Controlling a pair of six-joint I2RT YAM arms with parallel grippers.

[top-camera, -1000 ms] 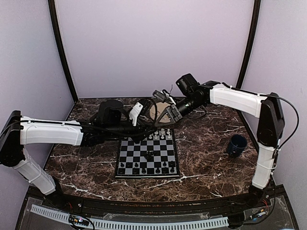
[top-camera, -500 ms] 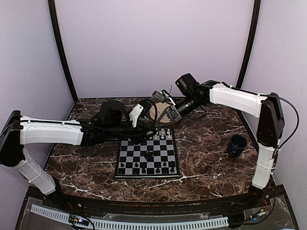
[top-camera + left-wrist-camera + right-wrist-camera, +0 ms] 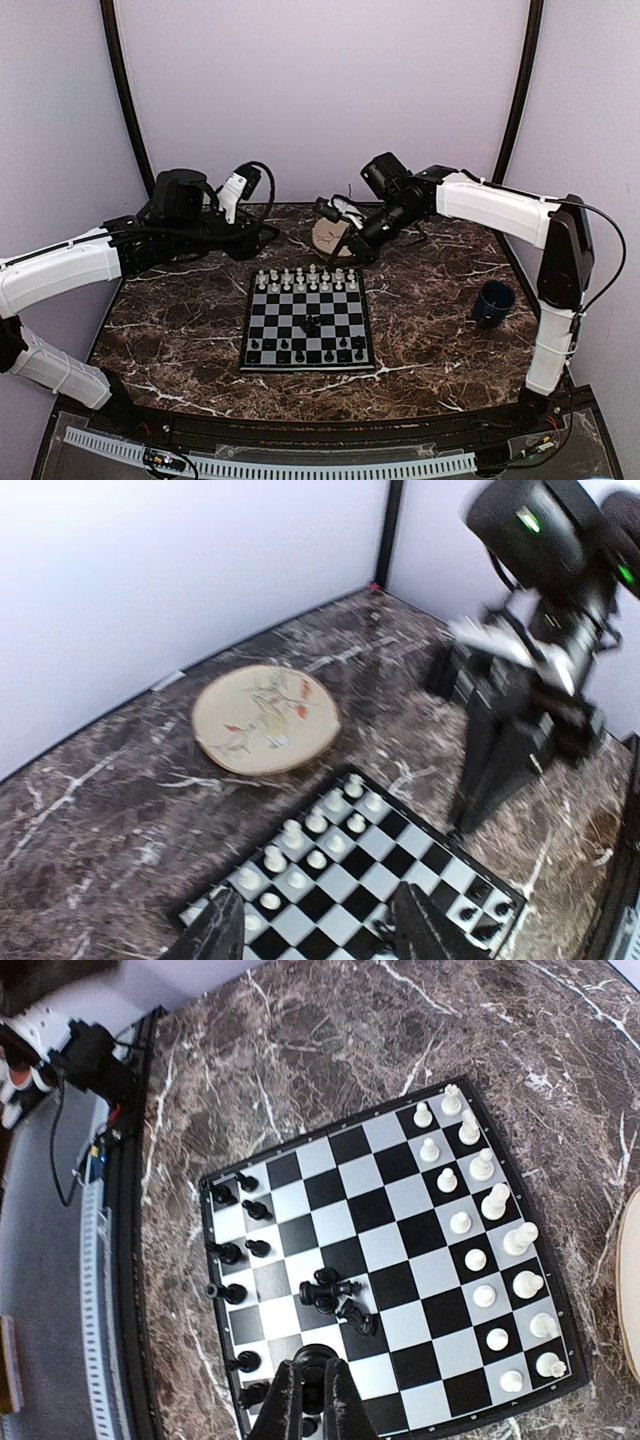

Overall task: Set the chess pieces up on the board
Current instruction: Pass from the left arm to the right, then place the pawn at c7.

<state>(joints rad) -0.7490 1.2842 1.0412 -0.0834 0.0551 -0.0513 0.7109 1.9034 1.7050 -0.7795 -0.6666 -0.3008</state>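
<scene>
My right gripper is higher and farther out than the empty dark square (image 3: 328, 344) before the near black row, which lies nearer my base, so it will move down and back onto it next.
The board (image 3: 307, 325) lies in the middle of the table. White chess pieces (image 3: 305, 280) fill its two far rows, and black chess pieces (image 3: 300, 350) stand along the near rows. A few black pieces (image 3: 312, 322) lie toppled near the centre; the right wrist view shows them too (image 3: 335, 1295). My right gripper (image 3: 352, 248) hovers above the board's far right corner. In its wrist view it (image 3: 312, 1400) is shut on a black piece (image 3: 320, 1358). My left gripper (image 3: 262, 236) is off the board to the far left. In its wrist view it (image 3: 320, 935) is open and empty, with the board (image 3: 345, 880) below.
A round beige patterned plate (image 3: 265, 718) lies behind the board, partly hidden by the right gripper in the top view (image 3: 328, 236). A dark blue mug (image 3: 493, 302) stands at the right. The right arm (image 3: 520, 680) crosses the left wrist view.
My left arm has pulled back and to the left, away from the board's far edge, uncovering the white rows. My right gripper has shifted only slightly and still holds the black piece.
</scene>
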